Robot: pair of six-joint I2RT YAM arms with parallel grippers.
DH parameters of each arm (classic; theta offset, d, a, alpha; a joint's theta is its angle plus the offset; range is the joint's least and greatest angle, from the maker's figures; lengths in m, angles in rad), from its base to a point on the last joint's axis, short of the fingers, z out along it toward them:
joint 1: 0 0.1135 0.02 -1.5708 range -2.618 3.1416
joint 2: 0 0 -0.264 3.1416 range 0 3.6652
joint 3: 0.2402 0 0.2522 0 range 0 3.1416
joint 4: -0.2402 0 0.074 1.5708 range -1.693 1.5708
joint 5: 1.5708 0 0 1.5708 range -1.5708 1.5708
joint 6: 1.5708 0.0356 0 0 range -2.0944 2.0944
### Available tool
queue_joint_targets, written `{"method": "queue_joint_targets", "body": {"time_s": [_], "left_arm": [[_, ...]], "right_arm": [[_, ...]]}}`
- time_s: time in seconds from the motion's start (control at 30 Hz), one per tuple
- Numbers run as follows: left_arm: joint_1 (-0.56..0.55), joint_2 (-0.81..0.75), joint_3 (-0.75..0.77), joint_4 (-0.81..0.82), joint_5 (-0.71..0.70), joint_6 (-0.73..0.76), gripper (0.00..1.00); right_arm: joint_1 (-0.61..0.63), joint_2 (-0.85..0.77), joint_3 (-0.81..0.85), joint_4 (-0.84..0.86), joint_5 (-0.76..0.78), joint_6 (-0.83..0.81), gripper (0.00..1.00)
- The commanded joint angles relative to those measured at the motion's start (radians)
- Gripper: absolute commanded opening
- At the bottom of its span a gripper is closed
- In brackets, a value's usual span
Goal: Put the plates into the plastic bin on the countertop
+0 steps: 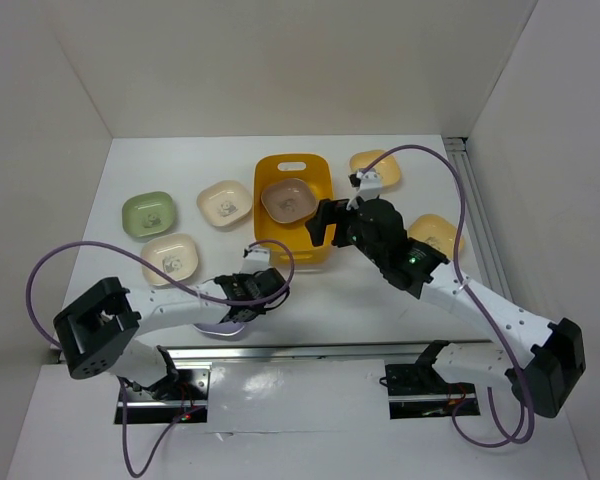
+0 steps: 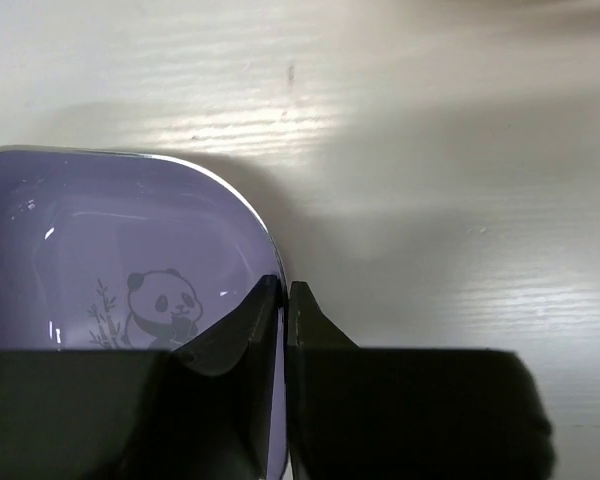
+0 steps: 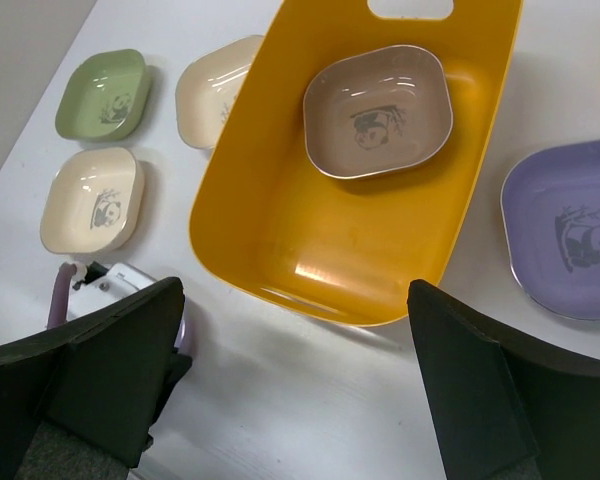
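The bin's sides rise above the countertop. I should next raise my left gripper, carry the lilac plate outward, then lower and release it onto the brown plate inside.
The orange-yellow plastic bin stands mid-countertop with the brown plate in it; both also show in the right wrist view, bin and plate. My left gripper is shut on the rim of a lilac plate, low by the near edge of the countertop. My right gripper is open and empty above the bin's near wall. A second lilac plate lies right of the bin. Green, cream and pale cream plates lie to the left.
Two yellow-orange plates lie right of the bin, partly under my right arm. A metal rail runs along the near edge and another along the right wall. White walls enclose the countertop.
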Motion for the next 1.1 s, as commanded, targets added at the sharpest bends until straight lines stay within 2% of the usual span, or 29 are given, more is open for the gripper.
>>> {"method": "queue_joint_targets", "body": {"time_s": [0.0,0.13,0.3,0.4,0.57,0.67,0.73,0.87,0.9,0.97,1.0,1.07], "left_arm": [[-0.04,0.001,0.006,-0.114,0.007,-0.132,0.0],[-0.127,-0.048,0.044,-0.189,0.021,-0.177,0.0],[-0.284,-0.128,0.257,-0.385,-0.005,-0.216,0.0],[-0.284,-0.152,0.418,-0.521,-0.005,-0.216,0.0],[-0.284,-0.214,0.596,-0.553,0.006,-0.132,0.0],[-0.284,-0.225,0.688,-0.485,-0.022,-0.066,0.0],[-0.284,-0.177,0.771,-0.442,-0.083,-0.017,0.0],[-0.284,-0.033,0.941,-0.276,-0.261,0.179,0.0],[-0.248,-0.007,0.998,-0.237,-0.286,0.216,0.0],[-0.182,0.048,1.032,-0.163,-0.266,0.274,0.0],[-0.09,0.059,1.032,-0.102,-0.187,0.274,0.0],[0.013,0.087,1.032,-0.034,-0.069,0.245,0.0]], "right_arm": [[0.004,-0.031,-0.005,0.012,0.014,-0.021,1.0],[0.004,-0.031,0.004,-0.01,0.024,-0.021,1.0],[0.004,-0.064,0.024,-0.045,0.085,-0.03,1.0],[0.004,-0.106,0.033,-0.074,0.132,-0.03,1.0],[0.004,-0.173,0.055,-0.14,0.224,-0.03,1.0],[0.004,-0.204,0.065,-0.162,0.287,-0.021,1.0],[0.004,-0.218,0.074,-0.162,0.297,-0.021,1.0],[0.004,-0.236,0.094,-0.181,0.327,0.007,1.0],[0.004,-0.245,0.104,-0.204,0.364,0.019,1.0],[0.004,-0.276,0.114,-0.24,0.415,0.06,1.0],[0.004,-0.299,0.123,-0.249,0.447,0.061,1.0],[0.004,-0.31,0.133,-0.26,0.447,0.061,1.0]]}}
